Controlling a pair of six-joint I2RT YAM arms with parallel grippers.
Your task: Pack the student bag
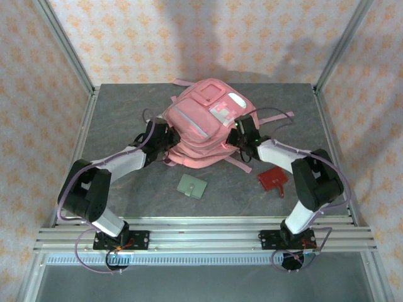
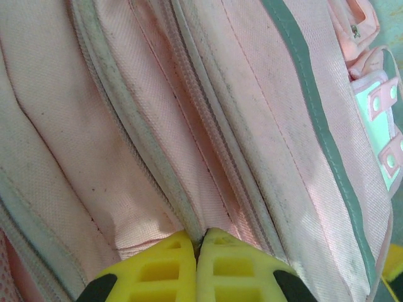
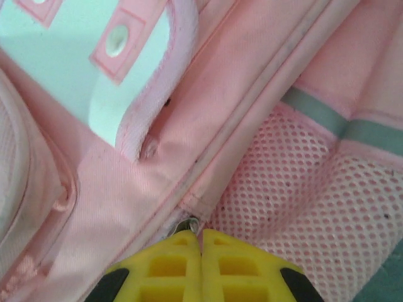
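Observation:
My right gripper holds the small zipper pull (image 3: 191,223) and will next move back beside the pink mesh side pocket (image 3: 296,189), but the pull will slip out of its fingers on the way, before they open.
The student bag (image 1: 203,129), a large pink backpack with a grey stripe and a pale patch, lies in the middle of the table. My left gripper (image 1: 170,140) presses against the bag's left side. In the left wrist view my left gripper (image 2: 201,234) is shut, and its yellow fingertips pinch a piped zip seam (image 2: 189,214) of the pink fabric. My right gripper (image 1: 238,137) is at the bag's right side. In the right wrist view my right gripper (image 3: 201,233) is shut on a small metal zipper pull (image 3: 191,223), beside the pink mesh side pocket (image 3: 296,189).
A flat green square item (image 1: 192,186) lies on the grey table in front of the bag. A red item (image 1: 272,180) lies to its right, near my right arm. Pink straps (image 1: 277,116) trail from the bag. Metal frame posts stand at the table corners.

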